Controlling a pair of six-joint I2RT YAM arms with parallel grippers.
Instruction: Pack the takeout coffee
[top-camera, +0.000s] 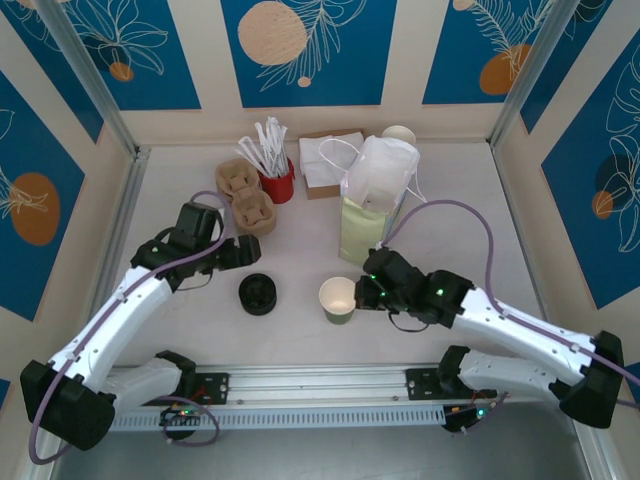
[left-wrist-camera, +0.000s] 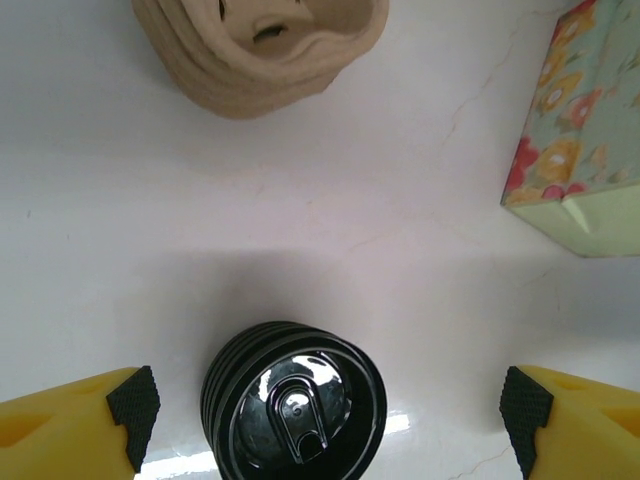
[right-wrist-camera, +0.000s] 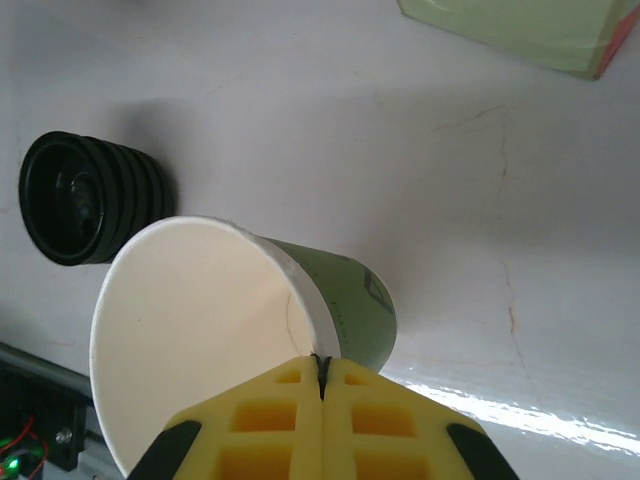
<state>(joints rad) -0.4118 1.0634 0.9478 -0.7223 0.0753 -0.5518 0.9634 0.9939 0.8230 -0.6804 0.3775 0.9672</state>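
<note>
I should next move my right gripper with the cup toward the black lids and release the cup's rim beside them, since that bare tabletop lies between gripper and pile of lids.
The takeout coffee cup (top-camera: 338, 299) is held upright and lidless just above the white table, cream inside with an olive-green outer band (right-wrist-camera: 345, 295). My right gripper (right-wrist-camera: 322, 362) is shut on the cup's near rim, one finger inside the wall and one outside; in the top view it (top-camera: 362, 292) sits at the cup's right side. A low pile of black lids (top-camera: 258, 293) rests to the left of the cup. Above that pile (left-wrist-camera: 295, 400) hangs my left gripper (left-wrist-camera: 330, 403), open, its pads well clear on both sides; from above the gripper (top-camera: 232, 252) is just behind the pile.
A pale-green floral paper bag (top-camera: 365, 225) with a white bag in it stands behind the cup. Pulp cup carriers (top-camera: 250, 195), a red cup of utensils (top-camera: 277, 180), napkins (top-camera: 330, 160) and stacked cups (top-camera: 398, 135) line the back. Walls close in on both sides.
</note>
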